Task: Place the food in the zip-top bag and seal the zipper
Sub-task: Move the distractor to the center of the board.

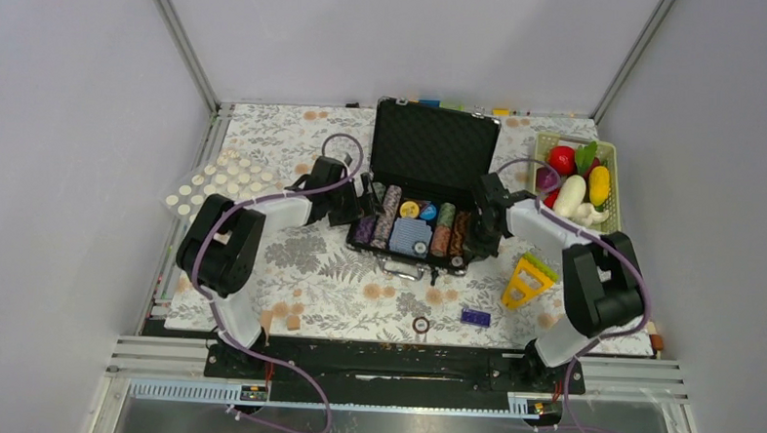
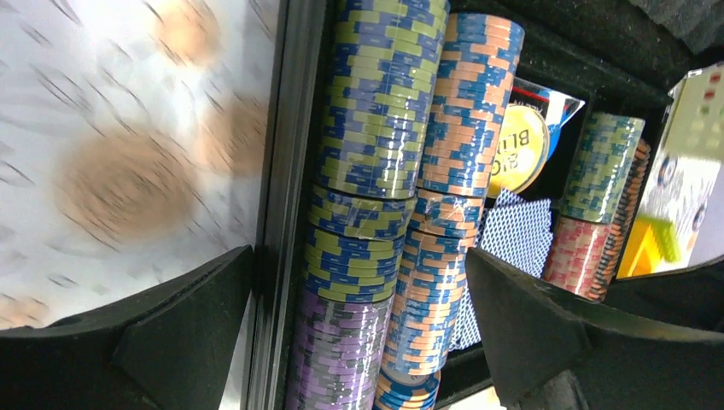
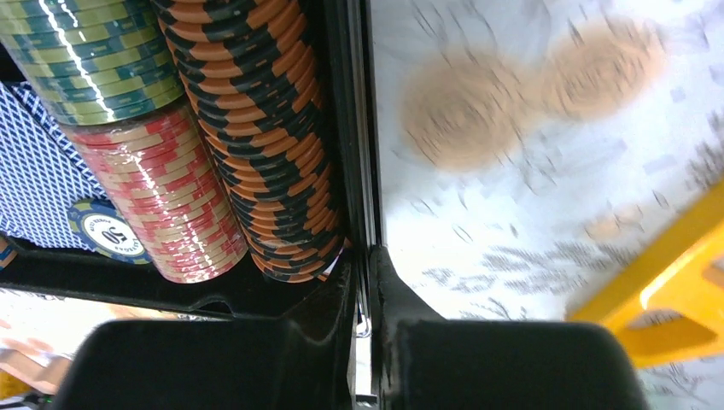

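Note:
I should next drag the pinched side of the open chip case (image 1: 432, 145) outward and to the left in the top view with my right gripper, then open the gripper, because the chip case fills the middle of the cloth.
The food (image 1: 576, 181), with red, white, yellow, purple and green toy pieces, lies in a pale green basket (image 1: 612, 148) at the back right. I see no clear zip-top bag or zipper that I can name for certain. My left gripper (image 1: 346, 203) is open at the left side of an open black chip case (image 1: 432, 145). In its wrist view (image 2: 359, 265) the jaws straddle the case's left wall (image 2: 286, 128) and two chip rows (image 2: 384, 171). My right gripper (image 1: 484, 216) is shut on the case's right wall (image 3: 357, 128), and its fingertips (image 3: 367, 256) pinch that rim.
A clear sheet with rows of white round pieces (image 1: 215, 182) lies at the left. A yellow triangular toy (image 1: 527, 279), a blue brick (image 1: 475, 317), a small ring (image 1: 421, 325) and wooden cubes (image 1: 279, 319) lie on the floral cloth near the front.

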{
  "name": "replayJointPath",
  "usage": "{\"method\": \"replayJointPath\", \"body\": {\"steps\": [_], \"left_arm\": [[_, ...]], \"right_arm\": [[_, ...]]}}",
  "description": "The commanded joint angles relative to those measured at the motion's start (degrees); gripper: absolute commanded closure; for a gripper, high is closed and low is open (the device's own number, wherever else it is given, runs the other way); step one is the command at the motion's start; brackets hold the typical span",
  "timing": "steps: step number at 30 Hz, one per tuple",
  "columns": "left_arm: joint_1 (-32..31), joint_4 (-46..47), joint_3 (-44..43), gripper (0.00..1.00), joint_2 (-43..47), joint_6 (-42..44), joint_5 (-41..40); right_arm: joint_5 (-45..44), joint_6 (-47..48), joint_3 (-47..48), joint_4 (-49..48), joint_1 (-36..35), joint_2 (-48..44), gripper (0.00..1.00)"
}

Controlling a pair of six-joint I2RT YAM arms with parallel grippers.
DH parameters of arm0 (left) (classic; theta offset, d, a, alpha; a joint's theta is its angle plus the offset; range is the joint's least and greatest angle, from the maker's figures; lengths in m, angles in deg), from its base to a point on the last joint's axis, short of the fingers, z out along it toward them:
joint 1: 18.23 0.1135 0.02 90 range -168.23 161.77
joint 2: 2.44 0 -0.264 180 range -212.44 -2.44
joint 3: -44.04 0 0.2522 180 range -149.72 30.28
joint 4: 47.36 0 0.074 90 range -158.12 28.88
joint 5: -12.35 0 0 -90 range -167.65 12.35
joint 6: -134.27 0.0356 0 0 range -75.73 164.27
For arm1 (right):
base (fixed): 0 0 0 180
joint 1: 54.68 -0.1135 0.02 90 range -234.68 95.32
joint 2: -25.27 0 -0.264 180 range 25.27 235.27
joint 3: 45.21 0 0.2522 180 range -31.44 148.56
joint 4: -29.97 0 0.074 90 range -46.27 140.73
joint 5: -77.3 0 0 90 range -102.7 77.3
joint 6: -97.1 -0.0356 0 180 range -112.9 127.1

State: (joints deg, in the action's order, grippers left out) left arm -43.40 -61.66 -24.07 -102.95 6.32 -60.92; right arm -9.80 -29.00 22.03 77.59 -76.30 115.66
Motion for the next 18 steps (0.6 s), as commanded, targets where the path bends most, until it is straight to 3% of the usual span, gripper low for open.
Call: {"method": "replayJointPath", "body": {"steps": [1, 8, 12, 18], "left_arm": [[3.2, 3.9, -7.2, 0.06, -5.3, -0.6, 5.8], [9.5, 2.1, -13.9, 0.05, -10.5, 0.2, 5.9], [11.1, -0.9, -16.3, 0.04, -10.2, 1.7, 4.8], [11.4, -3.1, -14.4, 0.01, -1.6, 3.1, 2.9]], "right_arm": [[2.2, -5.2, 10.9, -30.8, -2.1, 10.1, 1.00], [1.1, -2.3, 28.0, -29.8, -2.1, 23.8, 1.00], [0.5, -1.5, 31.8, -31.1, -2.1, 26.4, 1.00], [1.6, 1.3, 27.1, -32.1, -2.0, 18.5, 0.77]]}}
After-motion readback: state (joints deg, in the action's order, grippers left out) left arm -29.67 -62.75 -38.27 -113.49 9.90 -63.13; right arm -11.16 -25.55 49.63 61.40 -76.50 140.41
